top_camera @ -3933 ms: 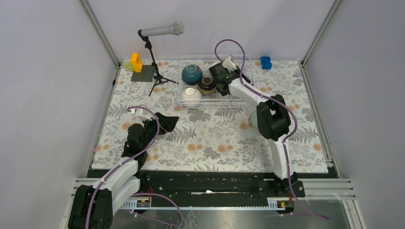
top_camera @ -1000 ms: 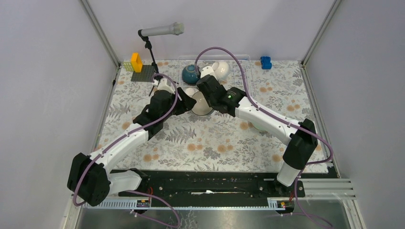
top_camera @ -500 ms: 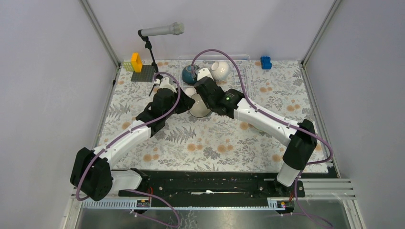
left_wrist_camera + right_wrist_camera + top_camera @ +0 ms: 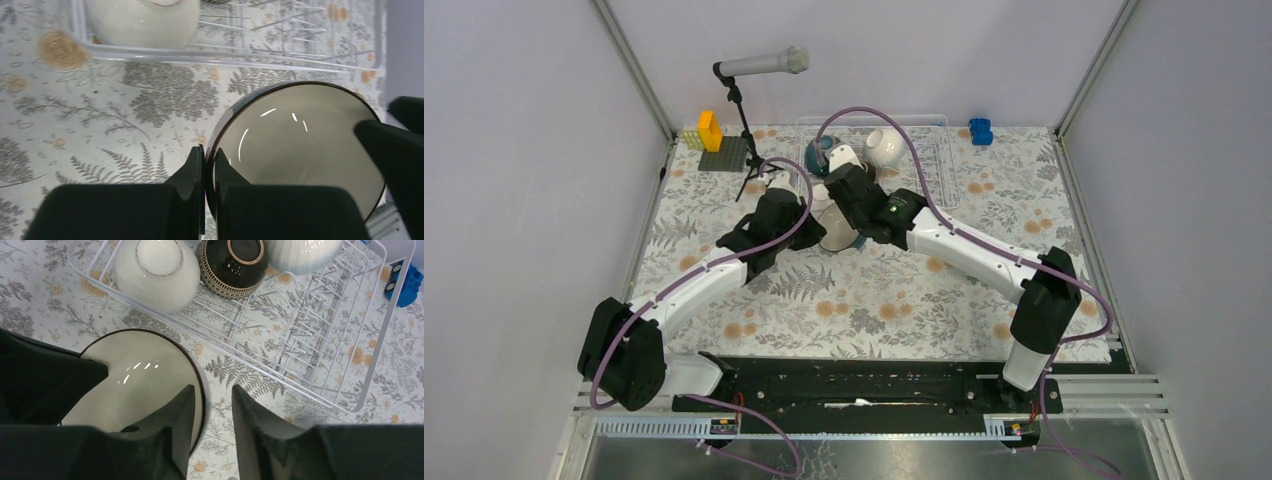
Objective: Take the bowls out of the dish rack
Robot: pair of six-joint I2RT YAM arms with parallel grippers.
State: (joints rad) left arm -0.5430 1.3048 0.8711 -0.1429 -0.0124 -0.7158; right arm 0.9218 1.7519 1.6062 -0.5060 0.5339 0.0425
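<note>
My left gripper should next go sideways and down to release the bowl on the open mat below, by the microphone stand, to its left in the top view.
A bowl (image 4: pixel 300 145) with a dark rim and pale grey inside hangs over the floral mat, just in front of the dish rack (image 4: pixel 225 65). My left gripper (image 4: pixel 207 150) is shut on its rim, one finger inside and one outside. My right gripper (image 4: pixel 211 388) is open. Its fingers straddle the opposite rim of this bowl (image 4: pixel 135 385) with a visible gap. In the top view both grippers meet at the bowl (image 4: pixel 836 232). Inside the dish rack (image 4: pixel 320 355) lie an upturned white bowl (image 4: pixel 157 270), a dark brown bowl (image 4: pixel 232 262) and a ribbed white bowl (image 4: pixel 300 250). A teal bowl (image 4: pixel 819 150) shows there too.
A microphone stand (image 4: pixel 749 140) rises left of the rack, close behind my left arm. A grey baseplate with yellow bricks (image 4: pixel 722 152) sits at the far left. A blue brick (image 4: pixel 981 130) lies right of the rack. Frame posts and walls bound the mat.
My left gripper has closed on the bowl's rim. My right gripper has opened off the rim. My right arm and the bowl have drifted slightly left and nearer, away from the rack.
</note>
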